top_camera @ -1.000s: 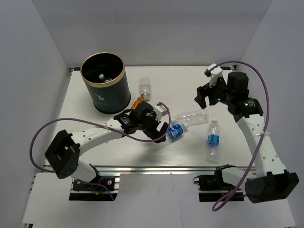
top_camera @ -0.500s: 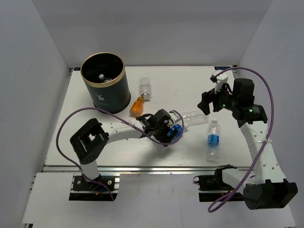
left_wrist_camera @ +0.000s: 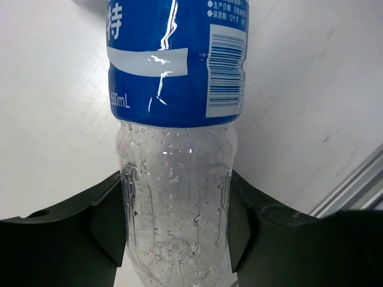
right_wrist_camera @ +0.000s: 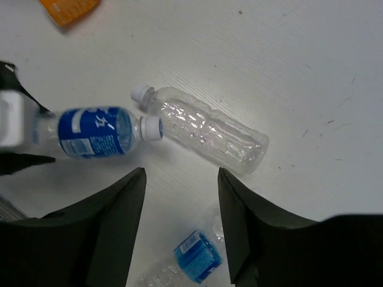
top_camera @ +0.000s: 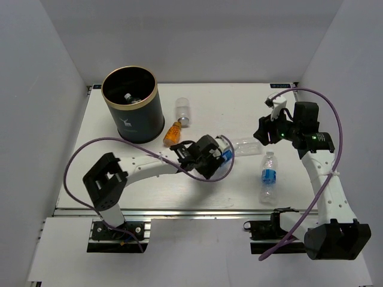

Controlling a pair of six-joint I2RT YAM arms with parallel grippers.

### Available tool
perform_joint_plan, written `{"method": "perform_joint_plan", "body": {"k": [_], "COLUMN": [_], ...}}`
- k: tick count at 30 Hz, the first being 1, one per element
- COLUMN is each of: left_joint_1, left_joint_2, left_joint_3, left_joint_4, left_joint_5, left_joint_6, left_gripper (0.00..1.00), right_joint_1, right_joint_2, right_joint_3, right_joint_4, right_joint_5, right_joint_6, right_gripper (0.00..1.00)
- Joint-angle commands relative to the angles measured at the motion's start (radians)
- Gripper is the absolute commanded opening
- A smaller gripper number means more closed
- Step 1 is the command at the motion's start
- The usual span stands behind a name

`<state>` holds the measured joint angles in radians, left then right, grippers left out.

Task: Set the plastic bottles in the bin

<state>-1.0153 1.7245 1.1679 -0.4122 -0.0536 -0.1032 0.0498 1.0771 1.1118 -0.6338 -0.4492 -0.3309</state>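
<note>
My left gripper lifts outward over the bin's opening (top_camera: 127,86) next and releases the blue-labelled bottle, since the bin's outward, to its left in the top view.
My left gripper (top_camera: 216,160) (left_wrist_camera: 176,209) is shut on the lower body of a clear bottle with a blue label (top_camera: 224,156) (left_wrist_camera: 173,78) (right_wrist_camera: 96,133), both fingers pressed against its sides at the table's middle. A plain clear bottle (top_camera: 245,146) (right_wrist_camera: 206,133) lies just right of it, cap to cap. My right gripper (top_camera: 264,133) (right_wrist_camera: 179,233) hangs open above the table, holding nothing. Below it lies another blue-labelled bottle (top_camera: 268,177) (right_wrist_camera: 197,260). The dark green bin (top_camera: 133,110) stands at the back left with a bottle (top_camera: 127,97) inside.
An orange bottle (top_camera: 172,133) (right_wrist_camera: 69,9) lies next to the bin's right side, and a small clear bottle (top_camera: 182,112) lies behind it. The table's metal front rail (top_camera: 191,210) runs close to the left gripper. Purple cables loop off both arms.
My left arm reached right to the blue-labelled bottle and its jaws closed on it. The right gripper shifted slightly right and its jaws narrowed.
</note>
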Motion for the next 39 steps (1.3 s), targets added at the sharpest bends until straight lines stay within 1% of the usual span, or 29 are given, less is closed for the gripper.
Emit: {"method": "perform_joint_plan", "body": {"k": [1, 2, 3, 4, 5, 6, 7, 8, 9, 10, 11, 12, 14, 15, 17, 18, 20, 21, 26, 29, 31, 32, 33, 34, 35, 36, 37, 38, 39], "left_joint_1": [0.017, 0.029, 0.029, 0.044, 0.064, 0.076, 0.089, 0.127, 0.151, 0.176, 0.207, 0.265, 0.328, 0.384, 0.466, 0.492, 0.538, 0.581, 0.691, 0.741, 0.754, 0.767, 0.767, 0.767, 0.767, 0.776, 0.776, 0.776, 0.776], "left_joint_2": [-0.195, -0.218, -0.238, -0.259, -0.260, -0.260, -0.260, -0.260, -0.243, -0.229, -0.211, -0.171, -0.125, -0.087, -0.053, -0.033, 0.023, 0.035, 0.046, 0.035, 0.058, 0.067, 0.067, 0.078, 0.078, 0.060, 0.046, 0.024, 0.024], "left_joint_3": [0.128, 0.175, 0.205, 0.232, 0.292, 0.323, 0.352, 0.408, 0.435, 0.488, 0.519, 0.548, 0.628, 0.666, 0.700, 0.743, 0.785, 0.795, 0.785, 0.771, 0.806, 0.815, 0.816, 0.816, 0.770, 0.742, 0.719, 0.704, 0.704], "left_joint_4": [-0.031, -0.040, -0.052, -0.081, -0.097, -0.126, -0.138, -0.152, -0.164, -0.183, -0.195, -0.207, -0.232, -0.232, -0.232, -0.232, -0.287, -0.287, -0.318, -0.284, -0.306, -0.330, -0.330, -0.342, -0.343, -0.324, -0.313, -0.313, -0.303], "left_joint_5": [-0.080, -0.106, -0.106, -0.144, -0.163, -0.193, -0.284, -0.331, -0.379, -0.458, -0.491, -0.524, -0.587, -0.606, -0.636, -0.637, -0.658, -0.658, -0.635, -0.605, -0.595, -0.583, -0.572, -0.563, -0.551, -0.540, -0.531, -0.517, -0.508], "left_joint_6": [-0.024, -0.024, -0.024, -0.024, -0.014, -0.013, -0.026, -0.053, -0.065, -0.081, -0.095, -0.125, -0.148, -0.157, -0.158, -0.176, -0.187, -0.199, -0.260, -0.260, -0.260, -0.260, -0.260, -0.260, -0.260, -0.260, -0.260, -0.260, -0.260], "left_gripper": [0.09, 0.09, 0.09, 0.09, 0.09, 0.09, 0.09, 0.09, 0.09, 0.09, 0.09, 0.11, 0.11, 0.11, 0.11, 0.11, 0.13, 0.13, 0.13, 0.14, 0.20, 0.26, 0.54, 0.70, 0.83, 0.99, 1.00, 1.00, 1.00], "right_joint_1": [-0.011, -0.016, -0.021, -0.021, -0.027, -0.028, -0.028, -0.033, -0.034, -0.034, -0.033, -0.033, -0.036, -0.036, -0.031, -0.031, -0.028, -0.027, -0.027, -0.028, -0.027, -0.024, -0.024, -0.024, -0.024, -0.024, -0.024, -0.019, -0.018], "right_joint_2": [0.024, 0.043, 0.058, 0.075, 0.090, 0.098, 0.115, 0.135, 0.156, 0.167, 0.191, 0.219, 0.268, 0.297, 0.332, 0.334, 0.330, 0.328, 0.326, 0.328, 0.331, 0.337, 0.343, 0.362, 0.372, 0.377, 0.391, 0.394, 0.400], "right_joint_3": [-0.003, -0.003, -0.003, -0.012, -0.026, -0.032, -0.047, -0.049, -0.047, -0.046, -0.031, -0.020, 0.025, 0.046, 0.059, 0.057, 0.033, 0.023, -0.004, -0.020, -0.035, -0.040, -0.038, -0.035, -0.030, -0.018, -0.015, -0.010, -0.010], "right_joint_4": [0.008, 0.002, -0.016, -0.018, -0.018, -0.006, 0.000, 0.012, 0.017, 0.016, 0.017, 0.017, 0.013, 0.008, -0.007, -0.006, 0.000, 0.017, 0.026, 0.016, 0.010, 0.006, 0.005, -0.004, -0.021, -0.039, -0.050, -0.110, -0.130], "right_joint_5": [-0.055, -0.071, -0.104, -0.143, -0.160, -0.183, -0.212, -0.239, -0.256, -0.273, -0.301, -0.310, -0.316, -0.316, -0.312, -0.307, -0.292, -0.281, -0.232, -0.227, -0.220, -0.220, -0.218, -0.221, -0.223, -0.230, -0.233, -0.236, -0.250], "right_joint_6": [-0.066, -0.112, -0.173, -0.209, -0.279, -0.352, -0.382, -0.446, -0.506, -0.537, -0.587, -0.609, -0.609, -0.612, -0.629, -0.638, -0.655, -0.649, -0.665, -0.697, -0.721, -0.730, -0.734, -0.741, -0.750, -0.785, -0.804, -0.898, -0.937], "right_gripper": [0.55, 0.57, 0.61, 0.67, 0.77, 0.81, 0.84, 0.90, 0.90, 0.90, 0.90, 0.90, 0.90, 0.90, 0.90, 0.90, 0.90, 0.90, 0.90, 0.90, 0.90, 0.90, 0.90, 0.90, 0.90, 0.90, 0.90, 0.90, 0.90]}}
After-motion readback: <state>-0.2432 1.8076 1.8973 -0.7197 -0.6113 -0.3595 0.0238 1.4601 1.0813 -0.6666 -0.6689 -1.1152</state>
